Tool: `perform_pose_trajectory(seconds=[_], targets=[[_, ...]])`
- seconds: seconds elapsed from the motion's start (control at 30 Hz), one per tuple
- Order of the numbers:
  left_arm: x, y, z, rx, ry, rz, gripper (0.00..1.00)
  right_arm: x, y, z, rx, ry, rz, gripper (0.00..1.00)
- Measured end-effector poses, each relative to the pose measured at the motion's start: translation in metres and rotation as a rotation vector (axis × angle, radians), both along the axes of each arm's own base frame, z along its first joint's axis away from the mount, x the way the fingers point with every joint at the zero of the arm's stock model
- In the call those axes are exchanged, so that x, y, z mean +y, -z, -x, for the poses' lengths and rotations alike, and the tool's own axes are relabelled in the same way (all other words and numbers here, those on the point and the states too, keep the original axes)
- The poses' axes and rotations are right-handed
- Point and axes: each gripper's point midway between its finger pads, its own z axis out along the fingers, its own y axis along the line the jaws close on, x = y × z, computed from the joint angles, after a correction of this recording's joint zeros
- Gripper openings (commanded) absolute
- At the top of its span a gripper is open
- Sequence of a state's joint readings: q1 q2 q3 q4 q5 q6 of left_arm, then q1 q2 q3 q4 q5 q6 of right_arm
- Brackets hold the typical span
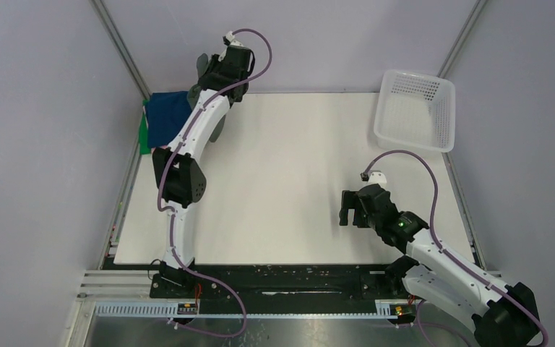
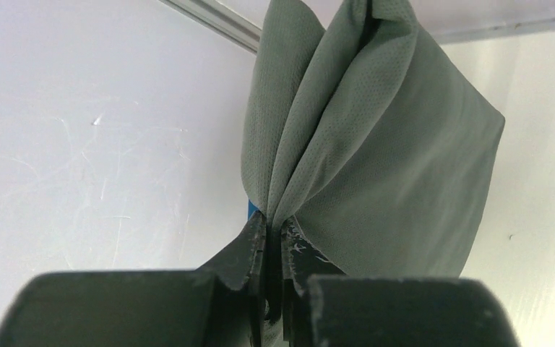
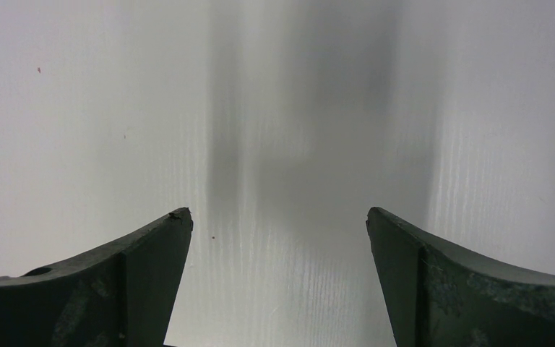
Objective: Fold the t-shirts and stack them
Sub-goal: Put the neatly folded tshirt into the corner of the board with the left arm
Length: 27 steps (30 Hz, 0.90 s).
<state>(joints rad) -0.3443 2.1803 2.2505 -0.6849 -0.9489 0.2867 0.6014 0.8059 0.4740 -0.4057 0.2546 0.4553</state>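
Note:
The navy blue t-shirt (image 1: 166,116) lies below the grey-green shirt (image 1: 217,129), to its left in the top view. My left gripper should carry the grey-green shirt over the navy blue t-shirt, lower it and let it go.
My left gripper (image 2: 273,220) is shut on a bunched fold of the dark grey-green t-shirt (image 2: 376,144), which hangs from it in folds. From above, this gripper (image 1: 213,72) sits at the table's far left corner, and the grey-green shirt (image 1: 217,129) shows dark beside the arm. Under it lies a folded navy blue t-shirt (image 1: 166,116) with a green one (image 1: 143,137) peeking out at its left edge. My right gripper (image 1: 346,210) hovers open over bare table at the near right, and its wrist view shows the gripper (image 3: 278,217) with nothing between the fingers.
A white plastic mesh basket (image 1: 415,108) stands at the table's far right corner. The white table (image 1: 296,173) is bounded by grey walls and metal frame rails on the left, back and right.

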Motion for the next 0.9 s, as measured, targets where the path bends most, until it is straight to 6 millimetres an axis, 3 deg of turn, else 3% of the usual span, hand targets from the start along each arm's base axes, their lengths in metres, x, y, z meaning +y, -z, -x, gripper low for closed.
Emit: perform_pose_trajectory(seconds=[0.1, 0.23, 0.53, 0.73, 0.9], targets=[[0.001, -0.014, -0.002, -0.031, 0.006, 0.012, 0.00, 0.000, 0.002, 0.000, 0.006, 0.000, 0.005, 1.00], [0.012, -0.016, -0.004, -0.035, -0.009, 0.016, 0.00, -0.002, 0.002, -0.001, 0.005, 0.005, 0.016, 1.00], [0.067, -0.015, -0.005, -0.044, -0.109, 0.023, 0.00, -0.001, 0.000, -0.004, 0.002, 0.008, 0.021, 0.99], [0.107, 0.017, -0.007, -0.009, -0.173, 0.033, 0.00, -0.001, 0.000, -0.005, 0.003, 0.007, 0.023, 1.00], [0.119, 0.037, -0.011, 0.001, -0.205, 0.042, 0.00, -0.001, 0.002, -0.005, 0.011, 0.007, 0.028, 0.99]])
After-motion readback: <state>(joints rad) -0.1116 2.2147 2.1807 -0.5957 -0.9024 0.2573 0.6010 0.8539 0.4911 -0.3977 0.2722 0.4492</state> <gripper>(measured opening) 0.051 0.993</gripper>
